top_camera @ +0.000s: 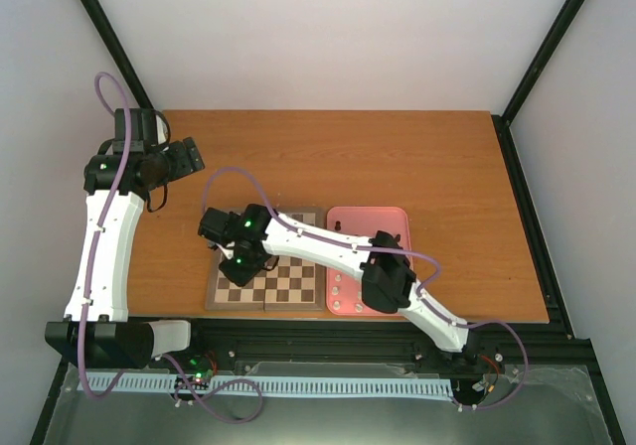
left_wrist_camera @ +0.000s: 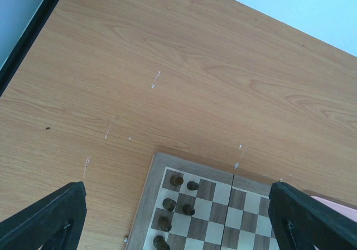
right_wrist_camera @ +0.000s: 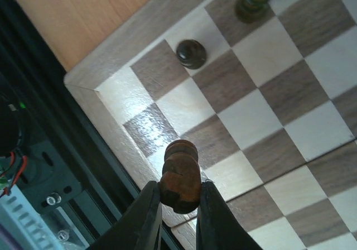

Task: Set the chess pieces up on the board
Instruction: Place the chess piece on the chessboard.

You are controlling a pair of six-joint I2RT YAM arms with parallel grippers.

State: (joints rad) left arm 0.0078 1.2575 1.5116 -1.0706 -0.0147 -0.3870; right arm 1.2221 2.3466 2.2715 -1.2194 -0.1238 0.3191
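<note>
My right gripper is to go left in the top view and down onto the dark square beside the lone piece, because that square in the edge file is empty.
The wooden board (top_camera: 288, 288) lies at the table's near edge. My right gripper (top_camera: 238, 262) hangs over the board's left corner, and the right wrist view shows my right gripper (right_wrist_camera: 179, 190) shut on a dark brown chess piece (right_wrist_camera: 180, 169) held above the squares (right_wrist_camera: 251, 116). A dark pawn (right_wrist_camera: 191, 53) and a taller dark piece (right_wrist_camera: 254, 1) stand nearby. In the left wrist view several dark pieces (left_wrist_camera: 177, 179) stand in two files at one corner of the board (left_wrist_camera: 215, 208). My left gripper (top_camera: 187, 157) is open and empty above the far left of the table, with its fingers (left_wrist_camera: 56, 216) wide apart.
A pink tray (top_camera: 368, 222) sits right of the board and holds small cream pieces (top_camera: 340, 291). The right arm's forearm crosses over the tray and the board. Black frame rails run along the table's near edge (top_camera: 348, 321) and its right side.
</note>
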